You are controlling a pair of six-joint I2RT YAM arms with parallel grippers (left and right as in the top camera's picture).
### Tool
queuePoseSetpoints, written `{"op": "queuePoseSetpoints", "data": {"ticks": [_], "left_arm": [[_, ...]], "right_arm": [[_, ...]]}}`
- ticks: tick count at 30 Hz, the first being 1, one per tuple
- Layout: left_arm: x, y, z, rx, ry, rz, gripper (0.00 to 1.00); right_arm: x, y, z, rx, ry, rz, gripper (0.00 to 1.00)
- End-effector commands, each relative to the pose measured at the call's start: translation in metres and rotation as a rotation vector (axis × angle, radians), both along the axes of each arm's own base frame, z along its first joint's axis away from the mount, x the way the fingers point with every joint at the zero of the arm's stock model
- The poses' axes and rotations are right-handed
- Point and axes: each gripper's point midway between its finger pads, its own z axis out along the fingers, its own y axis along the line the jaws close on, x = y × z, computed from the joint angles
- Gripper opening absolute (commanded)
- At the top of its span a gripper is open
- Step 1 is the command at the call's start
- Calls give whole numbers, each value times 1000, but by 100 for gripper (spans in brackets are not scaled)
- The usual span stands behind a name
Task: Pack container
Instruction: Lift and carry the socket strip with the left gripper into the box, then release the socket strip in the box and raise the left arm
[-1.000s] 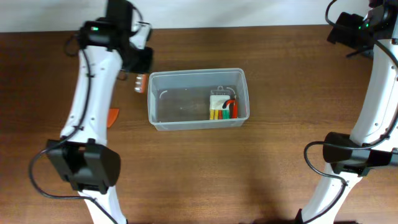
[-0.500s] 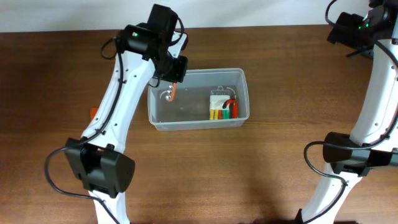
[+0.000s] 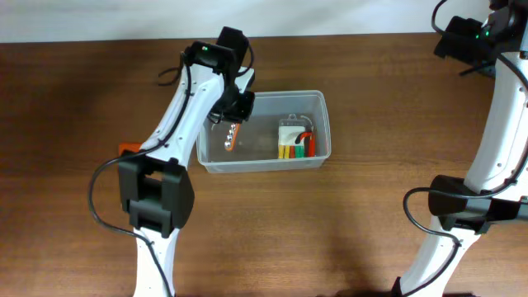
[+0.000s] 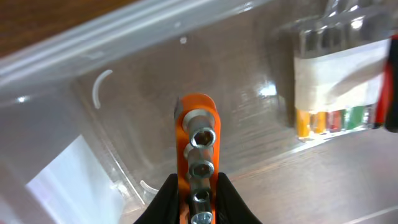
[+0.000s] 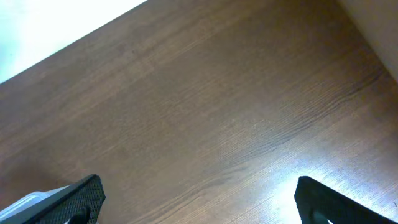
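Note:
My left gripper will next lower the orange bar onto the container's bare bottom (image 3: 238, 137) beside the pack and let go of it, because the bar is still hanging above the container's bottom.
The clear plastic container (image 3: 262, 164) sits mid-table. Inside at its right end lies a small pack of coloured bits (image 3: 296, 143), also seen in the left wrist view (image 4: 336, 93). My left gripper (image 3: 231, 124) is shut on an orange rail of metal sockets (image 4: 198, 155) and holds it inside the container's left half (image 4: 155, 74), above the floor. In the overhead view the rail (image 3: 230, 138) hangs below the gripper. My right gripper (image 5: 199, 199) is open and empty, raised over bare wood at the far right.
A small orange piece (image 3: 128, 148) lies on the table left of the container, partly behind my left arm. A pale wall strip runs along the table's far edge (image 3: 330, 16). The right arm's base (image 3: 466, 210) stands at the right front.
My left gripper has carried the orange socket rail from outside the container's left end to over its left half, then a little further right and lower.

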Motion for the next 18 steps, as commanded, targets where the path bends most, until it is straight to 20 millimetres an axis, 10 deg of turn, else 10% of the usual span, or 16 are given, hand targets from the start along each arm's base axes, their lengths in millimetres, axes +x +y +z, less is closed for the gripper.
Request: {"op": "queuePoseSetpoints", "data": {"ticks": [1,18], "left_arm": [[-2,-4,-6,8,15,-2,2],[-18,1,-38,38,95,-4,10]], "right_arm": [[-4,-2,11,-11,-29,-12,99],[-4,-2,11,-11,-29,-12,99]]}}
